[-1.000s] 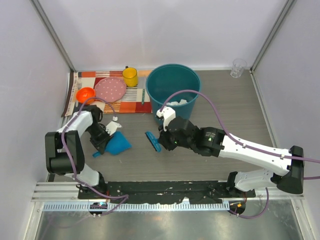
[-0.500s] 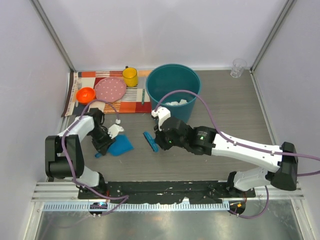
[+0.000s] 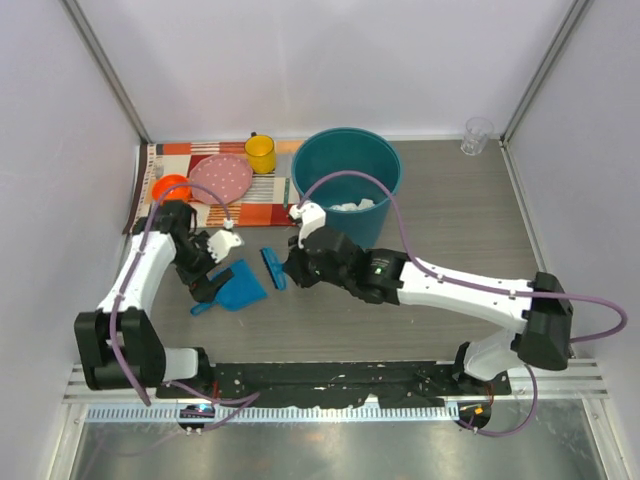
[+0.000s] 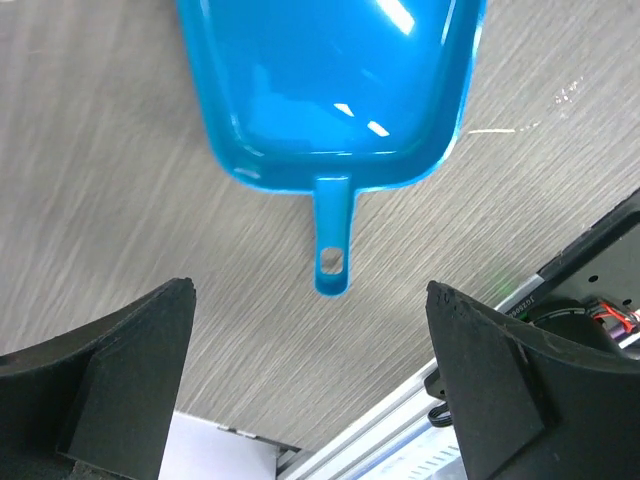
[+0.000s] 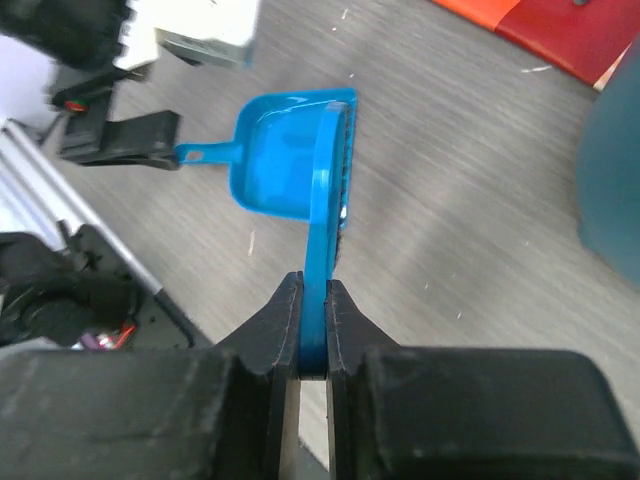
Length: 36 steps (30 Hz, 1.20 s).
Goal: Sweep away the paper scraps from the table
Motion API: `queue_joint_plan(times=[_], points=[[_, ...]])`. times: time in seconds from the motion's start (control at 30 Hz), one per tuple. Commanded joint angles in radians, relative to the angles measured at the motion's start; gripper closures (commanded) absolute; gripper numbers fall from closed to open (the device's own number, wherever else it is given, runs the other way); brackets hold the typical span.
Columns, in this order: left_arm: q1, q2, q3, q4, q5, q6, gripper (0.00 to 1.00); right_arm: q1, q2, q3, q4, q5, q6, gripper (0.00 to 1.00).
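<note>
My right gripper needs to swing left in the top view next, turning and lowering the brush (image 3: pixel 272 268) to the empty dustpan's open side below the gripper, and then let go of it.
My left gripper (image 4: pixel 310 375) stands open over the table (image 4: pixel 150 170), its fingers (image 4: pixel 120 380) wide apart. The blue dustpan (image 4: pixel 330 90) lies flat just beyond them, its handle tip free; from above it sits at centre left (image 3: pixel 240 286) with my left gripper (image 3: pixel 203 288) at its handle. My right gripper (image 5: pixel 315 335) is shut on the handle of a blue brush (image 5: pixel 328 190), held on edge beside the dustpan (image 5: pixel 275 170); from above the brush (image 3: pixel 272 268) is right of the pan. White paper scraps (image 3: pixel 352 206) show inside the teal bucket (image 3: pixel 310 175).
A striped placemat (image 3: pixel 270 212) at the back left carries an orange bowl (image 3: pixel 172 187), a pink plate (image 3: pixel 221 180) and a yellow cup (image 3: pixel 261 153). A clear glass (image 3: pixel 477 135) stands at the back right. A metal rail (image 3: pixel 330 375) runs along the near edge.
My left gripper has opened and let go of the dustpan, which now lies flat on the table. The right arm has carried the brush leftward to the pan.
</note>
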Motion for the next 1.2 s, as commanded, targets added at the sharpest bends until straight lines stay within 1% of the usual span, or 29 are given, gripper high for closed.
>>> queue_joint_plan(times=[0.0,0.03,0.07,0.1,0.13,0.17,0.2,0.27,0.3,0.43,0.53,0.63,0.67,0.7,0.73,0.77,0.8,0.87,0.9,0.93,0.97,1.07,1.1,1.17], points=[[0.037,-0.087,0.076,-0.030,-0.007,-0.127,0.00,0.036,0.110,0.048,0.162,0.080,-0.271,0.99],[0.066,-0.092,0.083,0.005,-0.039,-0.152,0.00,0.081,0.123,0.045,0.185,0.141,-0.364,0.99],[0.086,-0.092,0.097,0.020,-0.048,-0.170,0.00,0.109,0.136,0.021,0.217,0.169,-0.484,0.99],[0.108,-0.094,0.103,0.037,-0.057,-0.192,0.00,0.137,0.155,0.000,0.302,0.198,-0.702,0.99],[0.155,-0.083,0.108,0.090,-0.068,-0.233,0.00,0.181,0.167,-0.023,0.370,0.262,-0.823,0.99],[0.177,-0.074,0.116,0.120,-0.099,-0.261,0.00,0.201,0.179,-0.068,0.431,0.302,-0.917,0.99],[0.210,-0.063,0.120,0.167,-0.113,-0.281,0.00,0.211,0.219,-0.079,0.538,0.328,-1.068,0.99],[0.229,-0.034,0.125,0.191,-0.120,-0.322,0.00,0.229,0.262,-0.059,0.584,0.356,-1.161,0.99],[0.230,-0.029,0.120,0.191,-0.116,-0.327,0.00,0.234,0.308,-0.050,0.602,0.356,-1.251,0.99],[0.232,-0.032,0.081,0.198,-0.094,-0.322,0.00,0.264,0.409,-0.036,0.622,0.371,-1.458,0.99],[0.231,-0.046,0.045,0.211,-0.107,-0.299,0.00,0.280,0.457,-0.025,0.589,0.407,-1.506,0.99],[0.231,-0.054,0.025,0.221,-0.113,-0.288,0.00,0.286,0.468,-0.039,0.575,0.381,-1.490,0.99],[0.231,-0.054,0.021,0.223,-0.110,-0.288,0.00,0.289,0.479,-0.044,0.578,0.376,-1.461,0.99],[0.231,-0.051,0.021,0.226,-0.107,-0.296,0.00,0.295,0.486,-0.041,0.587,0.375,-1.447,0.95],[0.231,-0.048,0.022,0.227,-0.098,-0.301,0.00,0.300,0.492,-0.035,0.579,0.370,-1.435,0.80],[0.231,-0.044,0.027,0.226,-0.093,-0.304,0.00,0.306,0.506,-0.012,0.560,0.365,-1.410,0.72],[0.231,-0.037,0.030,0.223,-0.085,-0.310,0.00,0.309,0.512,-0.001,0.511,0.358,-1.396,0.68],[0.231,-0.031,0.036,0.215,-0.070,-0.311,0.00,0.318,0.522,0.021,0.472,0.336,-1.364,0.62],[0.231,-0.029,0.038,0.212,-0.068,-0.311,0.00,0.320,0.526,0.021,0.451,0.332,-1.347,0.60],[0.231,-0.026,0.038,0.212,-0.065,-0.311,0.00,0.323,0.525,0.021,0.447,0.335,-1.343,0.58],[0.232,-0.026,0.038,0.212,-0.064,-0.311,0.00,0.324,0.523,0.018,0.444,0.341,-1.338,0.54],[0.231,-0.031,0.031,0.215,-0.062,-0.310,0.00,0.336,0.506,0.021,0.440,0.365,-1.320,0.46],[0.232,-0.031,0.031,0.217,-0.059,-0.310,0.00,0.340,0.490,0.022,0.440,0.370,-1.304,0.32],[0.232,-0.032,0.030,0.215,-0.047,-0.311,0.00,0.347,0.465,0.024,0.424,0.356,-1.281,0.20]])
